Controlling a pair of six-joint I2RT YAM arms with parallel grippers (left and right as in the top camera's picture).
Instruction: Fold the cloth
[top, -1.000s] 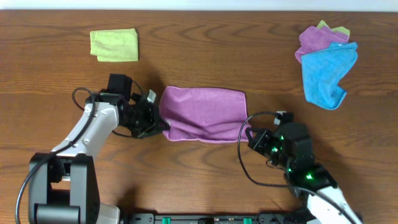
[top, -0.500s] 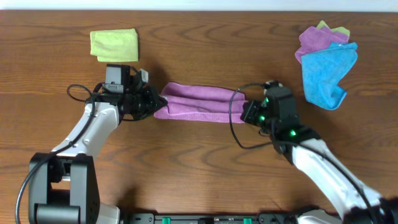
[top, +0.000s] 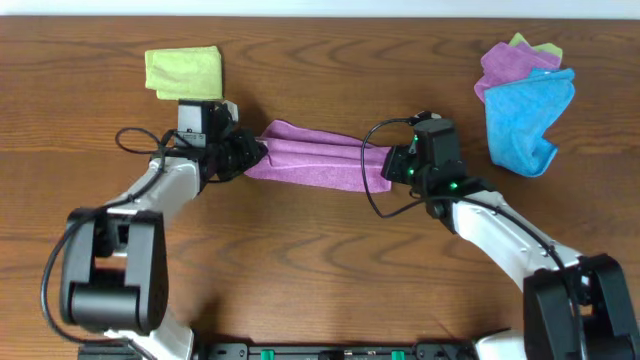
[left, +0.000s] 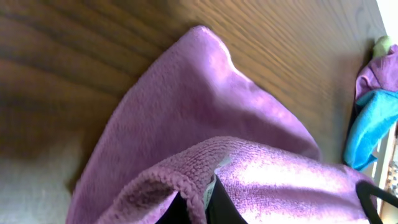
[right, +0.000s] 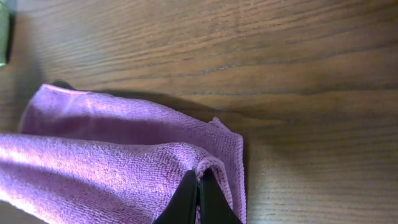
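I should next move my right gripper down and outward and let go of the folded hem over the lower layer's far corner (top: 382, 148) (right: 227, 138), which lies bare below and outward of my fingers.
The purple cloth (top: 315, 160) is stretched in a narrow band across the middle of the table, folded over on itself. My left gripper (top: 250, 155) is shut on its left end, with the hem pinched between the fingers in the left wrist view (left: 205, 205). My right gripper (top: 392, 165) is shut on its right end; in the right wrist view the closed fingers (right: 198, 199) pinch the folded hem of the cloth (right: 112, 162). Both ends are held just above the wood.
A folded yellow-green cloth (top: 184, 72) lies at the back left. A pile of blue (top: 528, 118), purple and green cloths lies at the back right. The table's far edge runs along the top.
Both grippers carried the cloth's near edge away from me towards its far edge. The wide flat cloth is now a narrow band further back on the table.
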